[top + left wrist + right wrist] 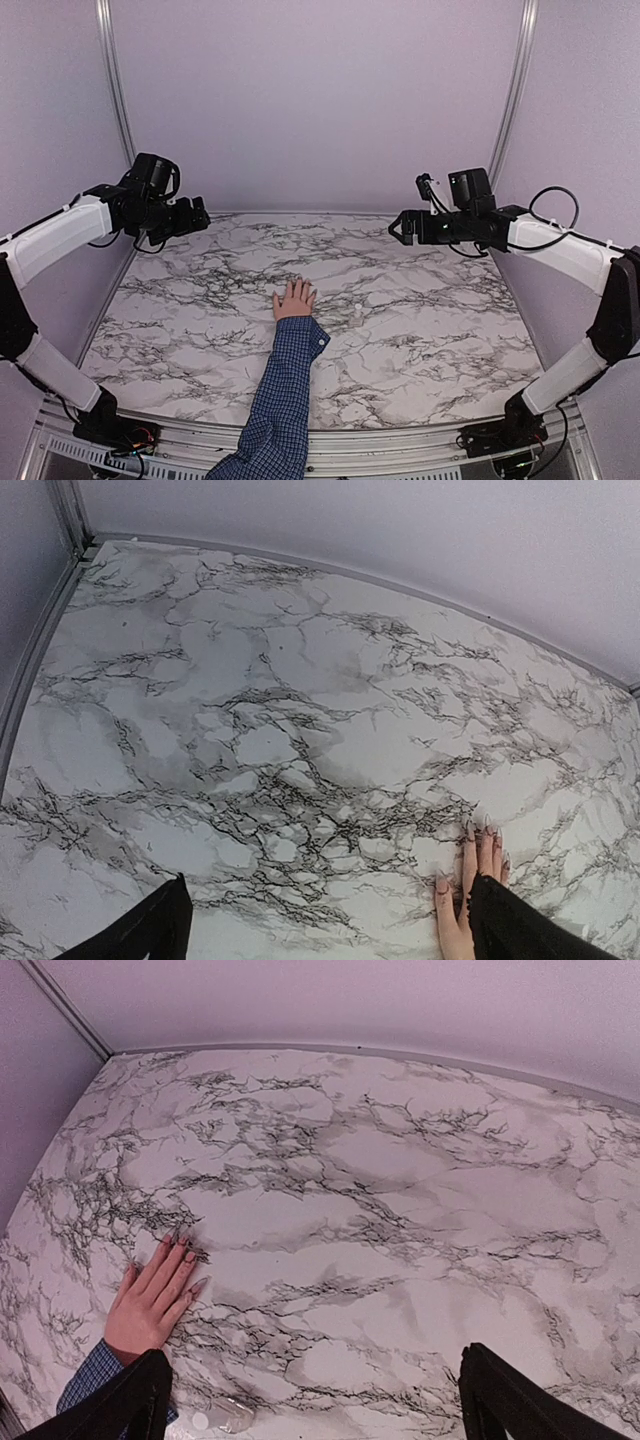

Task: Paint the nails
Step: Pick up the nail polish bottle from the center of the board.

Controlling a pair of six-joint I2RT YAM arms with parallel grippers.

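The glassy thing's pale cap (pixel 358 307) (pixel 200 1420) is far below my open fingers, so my right gripper needs to go down onto it next, toward the left in the top view.
A light-skinned hand (pixel 294 300) lies flat, palm down, near the middle of the marble table, with a blue checked sleeve (pixel 290 385) running to the near edge. Its nails (pixel 198 1285) are long and pale pink; they also show in the left wrist view (pixel 487 825). My left gripper (pixel 200 217) hangs high at the back left, open and empty; its black fingers (pixel 150 930) frame bare table. My right gripper (pixel 397 228) hangs high at the back right, open and empty, with the hand (pixel 155 1295) by its left finger (pixel 120 1405). Neither touches the hand.
The marble tabletop (pixel 400 310) is closed in by pale walls at the back and sides, with metal corner posts (pixel 118 90). A small clear, glassy thing (pixel 215 1418) lies on the table near the sleeve in the right wrist view.
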